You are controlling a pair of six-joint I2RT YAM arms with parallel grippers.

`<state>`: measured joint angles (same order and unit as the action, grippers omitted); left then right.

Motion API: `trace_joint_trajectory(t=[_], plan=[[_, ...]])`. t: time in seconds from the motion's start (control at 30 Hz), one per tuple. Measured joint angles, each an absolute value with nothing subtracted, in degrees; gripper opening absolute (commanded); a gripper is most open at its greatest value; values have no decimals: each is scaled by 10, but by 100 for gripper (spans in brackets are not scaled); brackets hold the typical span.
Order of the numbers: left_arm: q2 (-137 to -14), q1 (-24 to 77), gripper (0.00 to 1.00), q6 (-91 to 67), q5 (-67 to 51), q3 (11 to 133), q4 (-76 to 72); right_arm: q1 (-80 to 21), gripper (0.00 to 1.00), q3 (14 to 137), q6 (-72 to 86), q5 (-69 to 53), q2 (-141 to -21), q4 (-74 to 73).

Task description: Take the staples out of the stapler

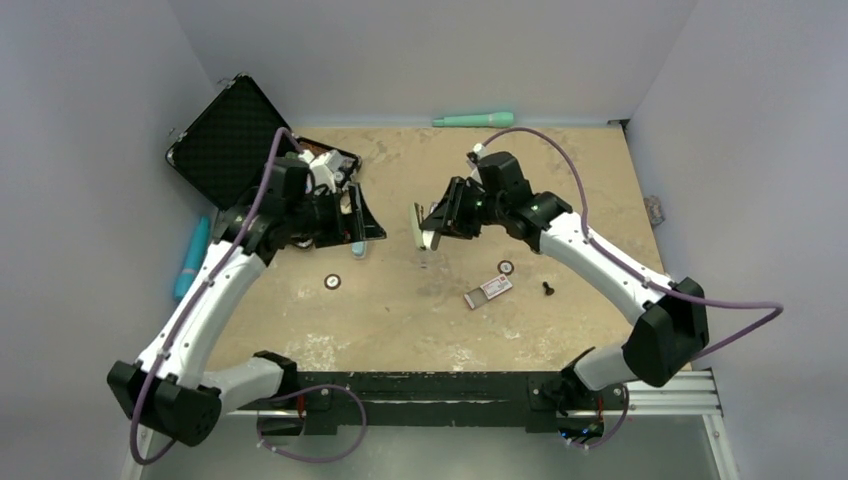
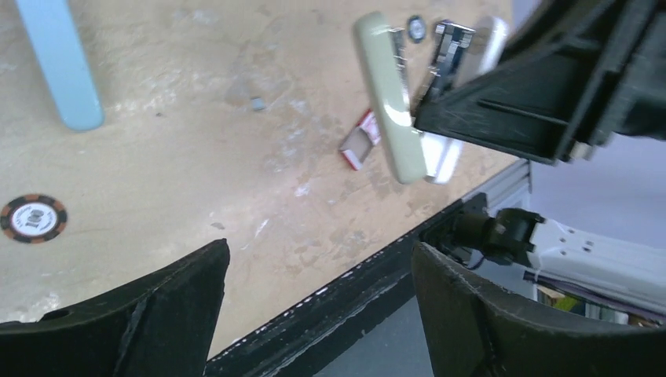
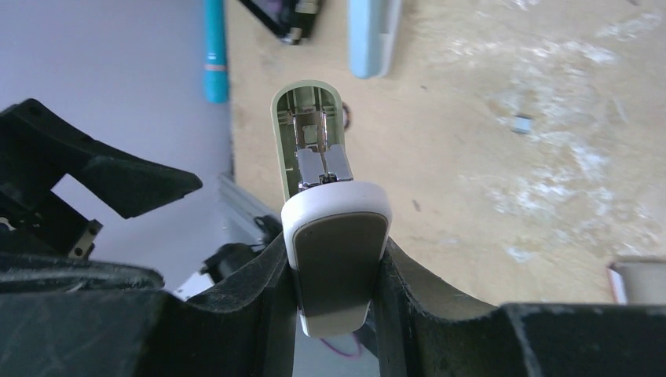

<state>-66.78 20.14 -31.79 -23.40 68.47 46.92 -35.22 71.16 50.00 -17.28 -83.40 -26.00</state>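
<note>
Next, my left gripper tilts toward level and rises to close around the stapler's near end, because that end juts free of my right gripper's fingers.
The stapler, white with a grey-brown pad, hangs above the table with my right gripper shut on its body. Its pale green lid is swung open, baring the metal magazine; whether staples lie inside I cannot tell. From above, the stapler sits at mid-table in the right gripper. A small grey bit, perhaps staples, lies on the table and also shows as a grey bit in the left wrist view. My left gripper is open with nothing in it, and the left gripper is left of the stapler.
An open black case stands at the back left. A red and white staple box, two poker chips and a small black piece lie near the front. A light blue bar is at the left, a teal pen at the back.
</note>
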Motion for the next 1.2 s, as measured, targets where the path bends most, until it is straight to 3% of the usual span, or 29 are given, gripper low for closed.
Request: trace_joint_trajectory(t=[0.33, 0.5, 0.73, 0.9, 1.03, 1.2], plan=[[-494, 196, 94, -353, -330, 653, 308, -352, 0, 685, 611, -252, -749, -41], [-505, 196, 93, -383, -383, 659, 246, -355, 0, 678, 662, -287, -727, 91], [-528, 196, 90, -435, -442, 660, 146, -380, 0, 686, 684, -298, -730, 136], [-536, 196, 85, -454, -465, 671, 109, -399, 0, 693, 687, -298, -731, 154], [-538, 196, 73, -462, -474, 674, 96, -409, 0, 697, 688, -298, -731, 162], [-538, 196, 65, -474, -480, 674, 86, -420, 0, 707, 688, -298, -738, 178]])
